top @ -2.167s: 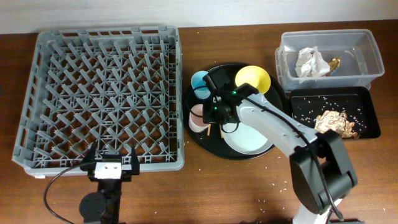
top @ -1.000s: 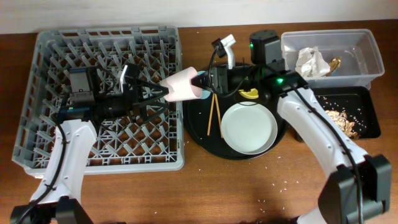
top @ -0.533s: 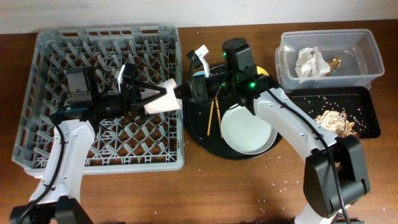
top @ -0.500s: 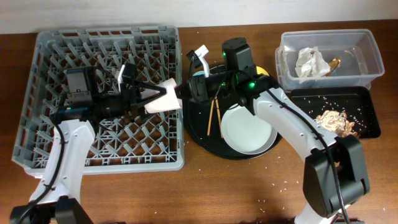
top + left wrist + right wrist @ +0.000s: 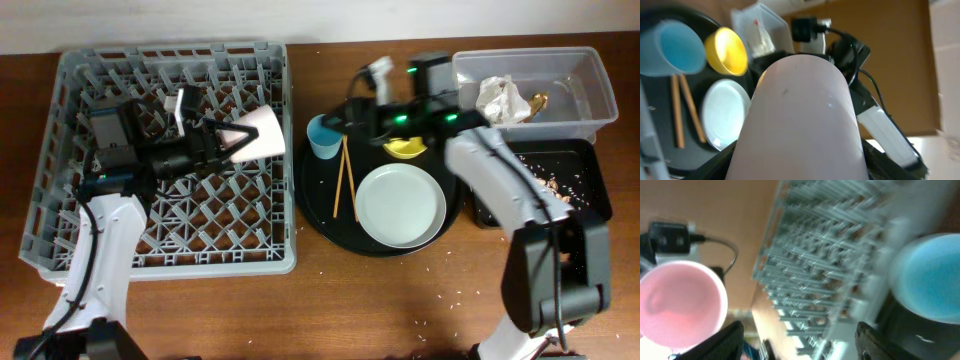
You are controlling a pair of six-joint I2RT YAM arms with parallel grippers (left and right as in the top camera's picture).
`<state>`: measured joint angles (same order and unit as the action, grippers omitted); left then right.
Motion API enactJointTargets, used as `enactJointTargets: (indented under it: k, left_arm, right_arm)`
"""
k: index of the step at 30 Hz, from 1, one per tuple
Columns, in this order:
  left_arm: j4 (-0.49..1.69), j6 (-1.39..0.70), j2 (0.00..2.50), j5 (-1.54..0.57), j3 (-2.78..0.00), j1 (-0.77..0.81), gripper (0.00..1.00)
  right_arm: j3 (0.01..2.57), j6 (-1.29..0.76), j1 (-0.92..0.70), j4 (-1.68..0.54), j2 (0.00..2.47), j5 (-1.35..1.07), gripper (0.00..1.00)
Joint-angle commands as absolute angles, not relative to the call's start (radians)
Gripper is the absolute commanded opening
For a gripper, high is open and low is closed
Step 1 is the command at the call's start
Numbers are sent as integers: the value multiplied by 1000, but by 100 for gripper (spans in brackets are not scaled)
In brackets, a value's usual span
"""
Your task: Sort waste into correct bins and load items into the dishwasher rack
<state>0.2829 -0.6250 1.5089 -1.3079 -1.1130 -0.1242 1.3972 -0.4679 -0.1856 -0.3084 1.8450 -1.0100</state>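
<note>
I should next tilt my left gripper back and down onto the slots at the rack's near corner (image 5: 258, 213) by the round tray (image 5: 325, 215) to let go of the pinkish-white cup, because those slots are empty.
My left gripper (image 5: 238, 140) is shut on the pinkish-white cup (image 5: 262, 132), holding it on its side above the right part of the grey dishwasher rack (image 5: 120, 230). In the left wrist view the cup (image 5: 800, 115) fills the space between my fingers (image 5: 722, 160). My right gripper (image 5: 342, 120) stands open and holds nothing, just right of the light blue cup (image 5: 322, 136). The yellow bowl (image 5: 405, 149) is mostly hidden under the right arm. The pale plate (image 5: 400, 205) and the chopsticks (image 5: 345, 180) lie on the round black tray (image 5: 325, 215). A stained napkin (image 5: 500, 97) lies in the clear tub (image 5: 590, 100).
The shallow black tray (image 5: 575, 165) sits right of the round tray, partly covered by the right arm. Crumbs dot the table near the front edge. The right wrist view shows the rack (image 5: 830, 255), the blue cup (image 5: 930, 275) and the pink cup's mouth (image 5: 680, 302).
The right gripper has opened, let go of the pinkish-white cup and drawn back to the right. The left gripper has closed on the cup and carried it left over the rack.
</note>
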Motion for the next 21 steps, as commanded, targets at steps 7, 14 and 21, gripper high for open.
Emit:
enactJointTargets:
  k: [7,14,21]
  left_arm:
    - [942,-341,1305,-310,-1411,71,48]
    - [1175,-346,1483,-22,-1415,299,47]
    - [1138,-345,1787,-21,-1415,312,49]
  right_arm:
    - [1406,-214,-6,-652,1854,-828,73]
    - [1406,-156,-6,-753,1854,-803,74]
    - [1406,-134,-12,-775,1854,-803,74]
